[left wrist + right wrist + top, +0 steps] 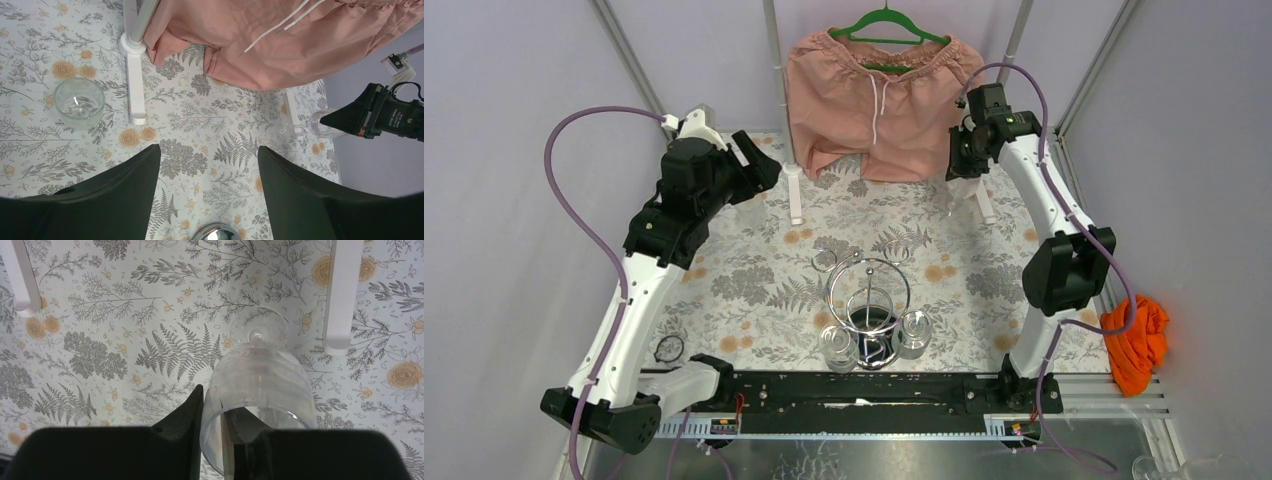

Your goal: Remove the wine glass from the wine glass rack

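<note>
The right gripper lowers the upright glass foot-first onto bare floral cover beside the stand's white foot next and releases the glass's rim, since that clear spot lies below it.
The chrome wine glass rack point(869, 290) stands at the table's near middle, with two wine glasses point(837, 345) point(914, 330) hanging from its rings. A bit of its chrome shows in the left wrist view point(216, 232). My right gripper point(216, 400) at the back right point(964, 165) is shut on the rim of a clear wine glass point(260, 370), one finger inside the bowl and one outside. That glass is upright, foot down towards the cloth, and also shows in the left wrist view point(322, 124). My left gripper point(209, 155) is open and empty at the back left point(764, 170). Another glass point(79, 102) stands upright near it.
Pink shorts point(879, 90) hang on a green hanger at the back, on a stand with white feet point(135, 90) point(342, 295). An orange cloth point(1136, 340) lies off the table's right edge. The table has a floral cover point(754, 290).
</note>
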